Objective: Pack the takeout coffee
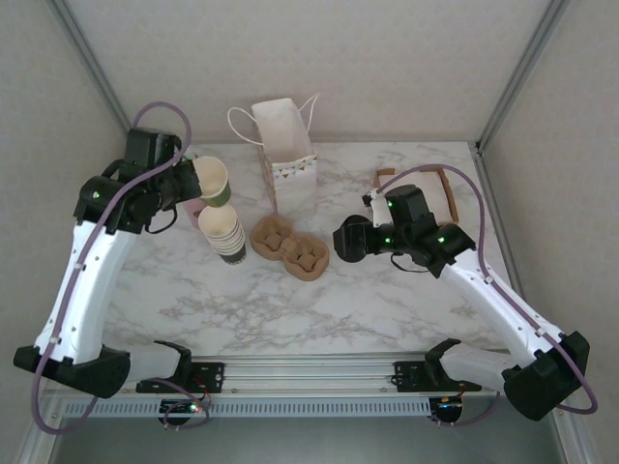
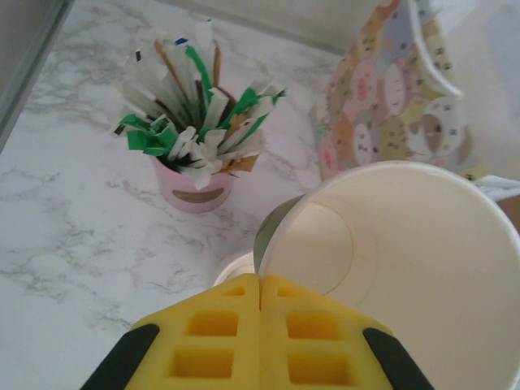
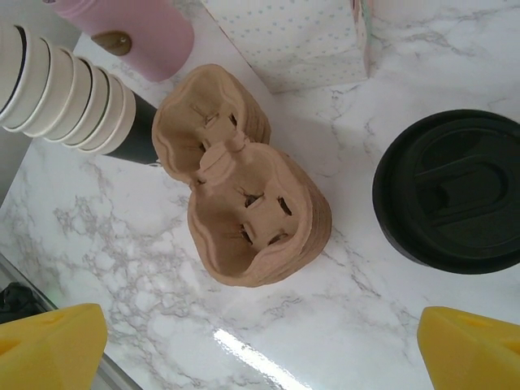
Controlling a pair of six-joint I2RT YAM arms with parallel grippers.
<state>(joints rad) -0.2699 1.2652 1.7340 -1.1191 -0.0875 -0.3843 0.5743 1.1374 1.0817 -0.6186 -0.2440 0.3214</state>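
Note:
I will next bring the cup in my left gripper back past the carrier, lower it onto the clear marble beside the carrier's near end (image 1: 338, 306), and let it go.
A stack of black cup lids is by my right gripper. My left gripper (image 2: 262, 284) is shut on the rim of a lidless paper cup (image 2: 422, 268) with a cream inside and a green side, held tilted above the table's back left (image 1: 211, 181). My right gripper (image 3: 260, 357) is open over bare marble, with one yellow fingertip (image 3: 53, 345) at each lower corner of its view. The lids, a squat black stack, stand just beyond its right finger. In the top view the right gripper (image 1: 350, 240) hovers right of a brown pulp cup carrier (image 1: 290, 247).
A stack of lidless cups (image 1: 224, 235) lies left of the carrier (image 3: 244, 195). A pink holder of sticks and packets (image 2: 195, 183) stands behind the stack. A patterned paper bag (image 1: 283, 150) stands open at the back. A brown wooden frame (image 1: 450, 188) sits at the back right.

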